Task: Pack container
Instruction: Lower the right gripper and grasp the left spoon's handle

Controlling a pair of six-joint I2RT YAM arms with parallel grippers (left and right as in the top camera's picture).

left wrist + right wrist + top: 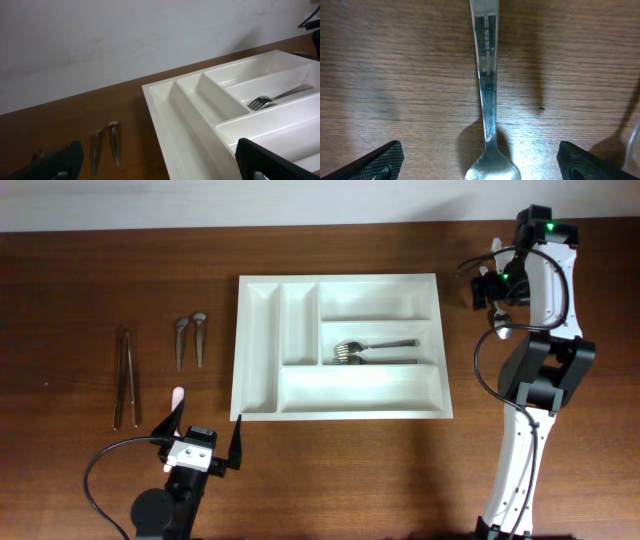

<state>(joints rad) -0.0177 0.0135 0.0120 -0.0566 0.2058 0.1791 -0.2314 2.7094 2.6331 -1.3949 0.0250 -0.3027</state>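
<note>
The spoon's narrow neck (498, 308) (490, 134) is under my right gripper, in line between its open fingers. I will lower the gripper around it next and close there.
The container (360, 392), a large white tray with several compartments, lies mid-table. Two forks (372, 352) rest in its middle crosswise compartment. My left gripper (205, 442) hovers open near the front edge, by the tray's front-left corner, holding nothing. In the left wrist view the tray rim (156, 102) shows between my left gripper's (160, 167) wide-apart fingers, and the forks show beyond the right finger. My right gripper (492, 292) is right of the tray, above a spoon (501, 329). In the right wrist view that spoon (487, 100) lies on the wood, bowl between the open right gripper's (487, 167) fingers, untouched.
Two spoons (190, 338) lie left of the tray, also visible in the left wrist view as two spoons (105, 142). Further left lie two long thin utensils (127, 375). A small pale object (178, 393) sits just ahead of my left gripper.
</note>
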